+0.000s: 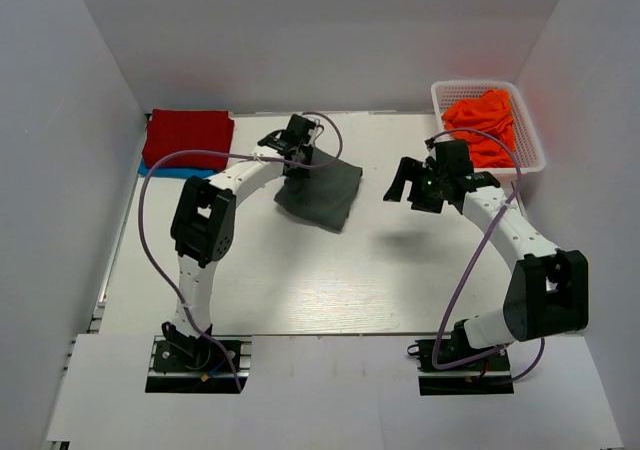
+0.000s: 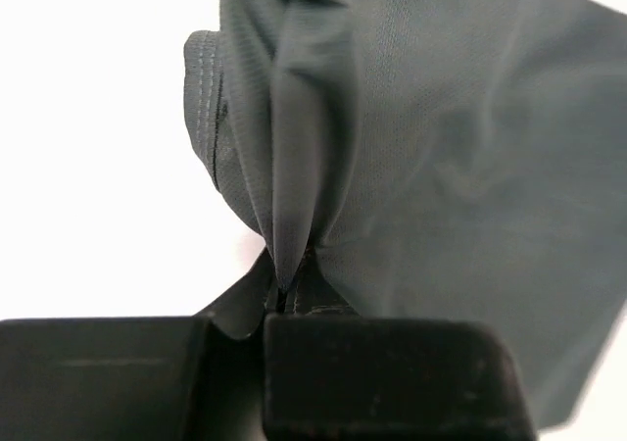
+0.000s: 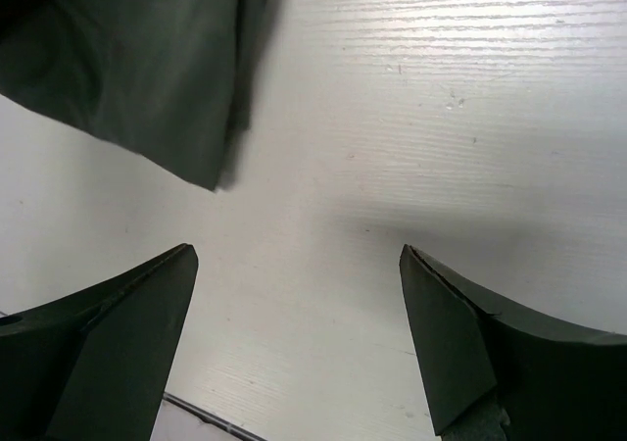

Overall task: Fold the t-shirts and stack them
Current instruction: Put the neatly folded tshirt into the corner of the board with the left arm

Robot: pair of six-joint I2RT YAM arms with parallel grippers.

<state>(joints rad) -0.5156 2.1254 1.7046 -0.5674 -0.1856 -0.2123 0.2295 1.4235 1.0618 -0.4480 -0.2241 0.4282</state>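
Note:
Next, my left gripper lifts to the left in the top view and releases the charcoal-grey t-shirt atop the folded red t-shirt (image 1: 188, 136), because the red one tops the blue one.
A dark charcoal-grey t-shirt (image 1: 322, 196), folded into a small bundle, lies on the table's middle back. My left gripper (image 1: 293, 156) is shut on its back left edge; in the left wrist view the cloth (image 2: 431, 157) is pinched into a ridge between the jaws at my left gripper (image 2: 284, 299). My right gripper (image 1: 402, 183) is open and empty above the bare table, to the right of the grey shirt; its corner shows in the right wrist view (image 3: 147, 78), ahead of my right gripper (image 3: 299, 265). A folded red t-shirt (image 1: 188, 136) lies on a blue one (image 1: 170, 171) at the back left.
A white lattice basket (image 1: 527, 120) at the back right holds bright orange t-shirts (image 1: 485, 125). White walls enclose the table on the left, back and right. Purple cables loop from both arms.

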